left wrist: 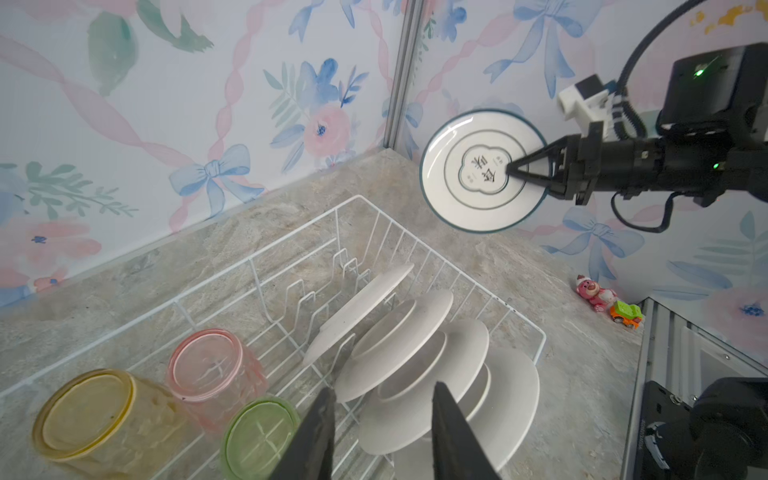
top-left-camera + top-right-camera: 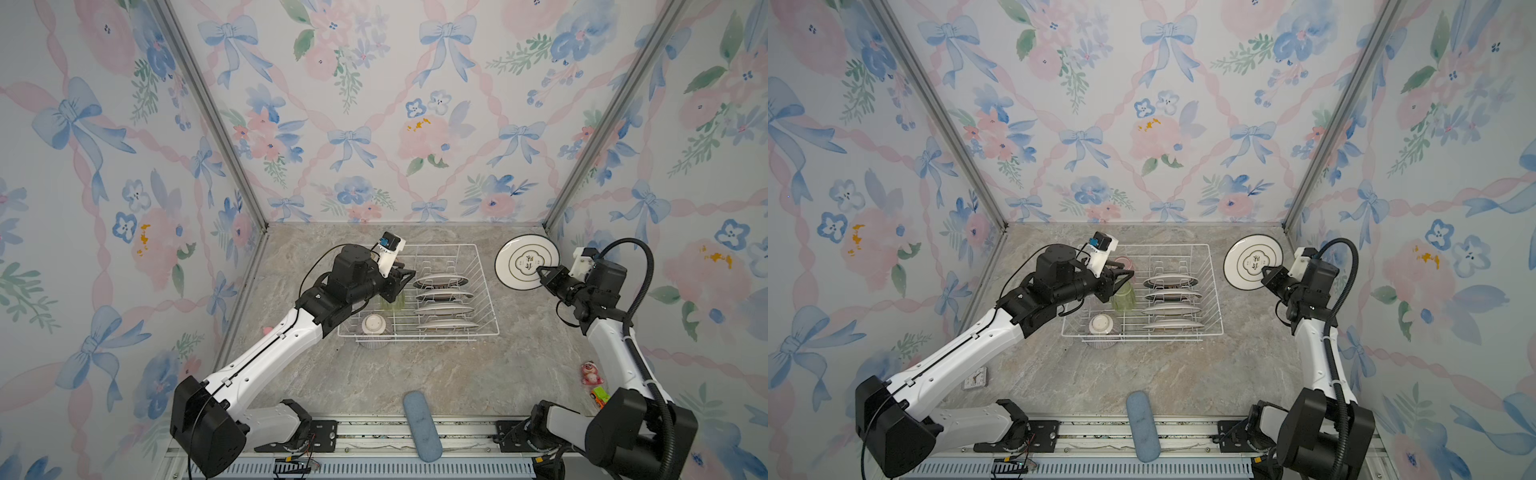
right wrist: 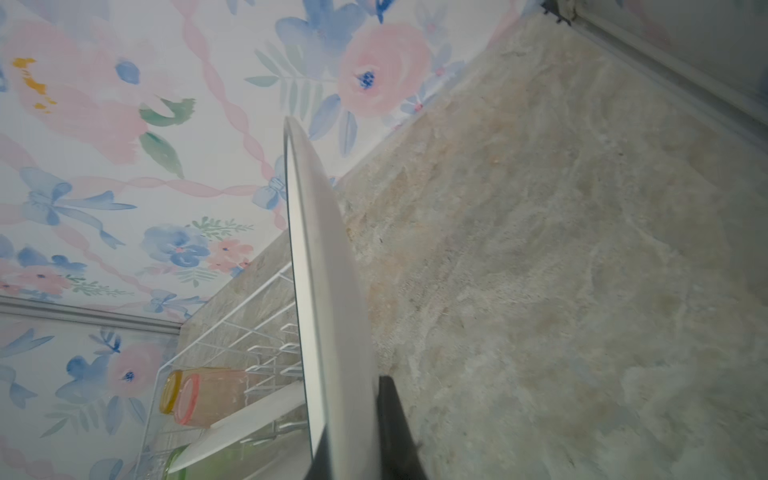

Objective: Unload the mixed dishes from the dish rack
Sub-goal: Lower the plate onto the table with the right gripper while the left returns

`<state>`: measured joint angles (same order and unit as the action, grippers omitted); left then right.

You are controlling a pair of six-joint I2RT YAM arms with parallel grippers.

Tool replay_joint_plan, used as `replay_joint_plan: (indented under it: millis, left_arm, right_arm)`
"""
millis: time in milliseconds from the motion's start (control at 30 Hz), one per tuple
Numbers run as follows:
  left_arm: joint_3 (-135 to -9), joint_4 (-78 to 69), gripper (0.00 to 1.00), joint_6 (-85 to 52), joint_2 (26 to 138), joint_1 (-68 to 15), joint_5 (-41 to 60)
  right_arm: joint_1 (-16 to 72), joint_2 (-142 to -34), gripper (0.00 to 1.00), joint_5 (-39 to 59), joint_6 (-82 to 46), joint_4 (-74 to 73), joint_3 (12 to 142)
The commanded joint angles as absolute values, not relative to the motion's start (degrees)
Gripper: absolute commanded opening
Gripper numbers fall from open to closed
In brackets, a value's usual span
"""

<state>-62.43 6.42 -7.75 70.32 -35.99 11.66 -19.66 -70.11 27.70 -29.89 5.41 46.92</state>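
Observation:
My right gripper should next go down, tip the upright black-rimmed plate flat and release it beside the rack, on the bare tabletop below the gripper.
The white wire dish rack (image 2: 484, 286) (image 2: 1209, 286) holds several white plates (image 2: 442, 296) (image 1: 415, 353) on edge between its prongs. Yellow (image 1: 95, 415), pink (image 1: 208, 365) and green (image 1: 257, 436) tumblers stand in its left part. A striped bowl (image 2: 374, 326) lies upside down at the front left corner. My left gripper (image 2: 409, 274) (image 1: 384, 388) hovers open over the rack beside the green tumbler (image 2: 1123, 297), with nothing between its fingers. My right gripper (image 2: 540, 270) (image 3: 349, 415) is shut on a black-rimmed plate (image 2: 519, 259) (image 3: 320, 270), held upright in the air to the right of the rack.
A blue-grey oblong pad (image 2: 420, 428) lies across the table's front edge. A small white clock (image 2: 974, 379) sits front left under the left arm. A pink bear toy (image 2: 589, 372) and a toy car (image 2: 599, 395) lie front right. Walls close three sides.

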Motion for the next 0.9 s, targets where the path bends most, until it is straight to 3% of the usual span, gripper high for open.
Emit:
replay_joint_plan:
  millis: [0, 267, 767, 867]
  left_arm:
    - [-60.72, 3.88, 0.33, -7.45, 69.38, -36.31, 5.73]
    - [-60.50, 5.36, 0.26, -5.09, 74.16, -37.33, 3.48]
    - [-62.84, 5.32, 0.26, -3.72, 80.50, -41.08, 0.59]
    - [-63.10, 5.45, 0.26, -3.25, 80.67, -41.48, 0.24]
  right_arm:
    - [-19.59, -72.62, 0.00, 24.47, -28.21, 6.38, 45.12]
    - [-19.58, -78.02, 0.04, 21.93, -30.65, -0.72, 41.95]
    - [-19.58, -89.64, 0.14, 21.35, -32.98, -9.04, 41.47]
    - [-19.55, -91.64, 0.22, 20.85, -32.87, -8.28, 41.91]
